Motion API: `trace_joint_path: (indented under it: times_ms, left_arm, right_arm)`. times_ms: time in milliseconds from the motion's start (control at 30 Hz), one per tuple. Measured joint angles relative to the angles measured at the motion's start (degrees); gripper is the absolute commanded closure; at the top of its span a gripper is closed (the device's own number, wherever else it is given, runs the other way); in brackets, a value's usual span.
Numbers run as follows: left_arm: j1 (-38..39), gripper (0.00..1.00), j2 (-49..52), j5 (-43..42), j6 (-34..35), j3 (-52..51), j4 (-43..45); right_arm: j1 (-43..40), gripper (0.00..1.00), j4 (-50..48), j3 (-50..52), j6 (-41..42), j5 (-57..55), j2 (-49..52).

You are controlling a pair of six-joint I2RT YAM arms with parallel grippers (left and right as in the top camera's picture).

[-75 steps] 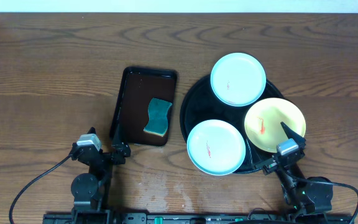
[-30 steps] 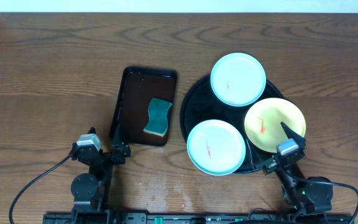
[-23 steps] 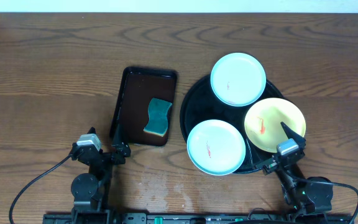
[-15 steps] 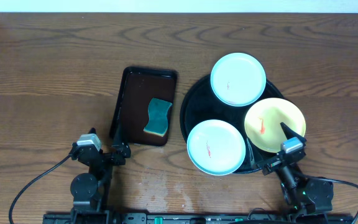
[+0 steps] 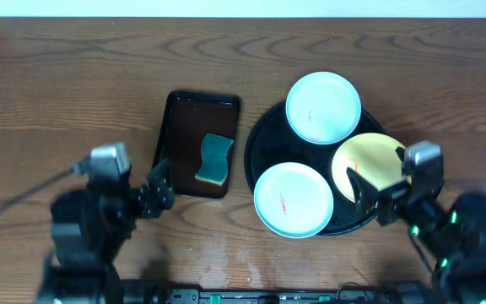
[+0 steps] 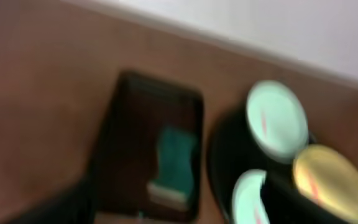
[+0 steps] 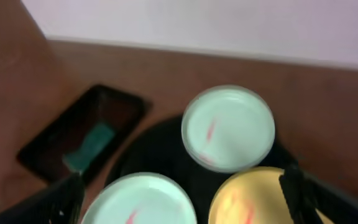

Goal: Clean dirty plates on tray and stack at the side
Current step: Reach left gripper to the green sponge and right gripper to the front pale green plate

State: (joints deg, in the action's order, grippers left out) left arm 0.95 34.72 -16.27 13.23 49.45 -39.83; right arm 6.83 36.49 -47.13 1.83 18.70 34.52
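My right gripper will come down close beside the yellow plate next and go onto the front mint plate's facing rim [image 5: 329,186] [image 7: 190,206].
The round black tray [image 5: 264,152] holds three dirty plates with red smears: a mint one at the back [image 5: 323,107], a mint one at the front [image 5: 294,199] and a yellow one at the right [image 5: 376,160]. The blurred right wrist view also shows the back mint plate [image 7: 229,127], the front mint plate [image 7: 143,200] and the yellow plate [image 7: 250,199]. My right gripper [image 5: 368,198] is open and empty over the yellow plate's front edge. My left gripper [image 5: 157,192] is open and empty by the rectangular tray's front left corner.
A smaller rectangular dark tray [image 5: 184,127] lies left of the round tray and holds a teal sponge [image 5: 215,158]. The sponge also shows in the left wrist view [image 6: 176,155]. Bare wooden table lies to the far left and along the back.
Both arms have lifted off their rest spots at the front edge and moved up and outward, blurred in motion. Plates, sponge and trays have not moved.
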Motion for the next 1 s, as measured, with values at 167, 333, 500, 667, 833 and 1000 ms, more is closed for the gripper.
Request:
trace_joint_path:
  times_ms: [167, 333, 500, 667, 833, 1000]
  left_arm:
    - [0.0, 0.16, 16.8, -2.1, 0.0, 17.5, -16.7]
    - [0.0, 0.16, 26.3, -3.6, 0.1, 20.4, -20.8]
    - [2.6, 0.24, 34.4, -5.1, 0.0, 20.0, -21.1]
    - [11.0, 0.27, 45.2, -2.4, 0.4, 19.2, -20.3]
    - [17.5, 0.27, 55.6, 7.4, 3.0, 18.9, -14.9]
    - [18.1, 0.40, 64.7, 11.8, 4.3, 18.7, -6.4]
  right_arm:
    - [0.0, 0.01, 10.5, -13.9, 0.1, -0.6, 14.4]
    - [0.0, 0.01, 13.9, -16.1, 0.2, 2.0, 22.6]
    - [0.0, 0.01, 14.2, -16.1, 0.2, 6.7, 26.9]
    - [0.0, 0.01, 14.7, -16.1, 0.2, 8.6, 27.9]
    - [0.0, 0.01, 15.8, -16.1, 0.2, 9.2, 27.9]
    - [0.0, 0.01, 17.4, -16.1, 0.3, 9.6, 27.9]
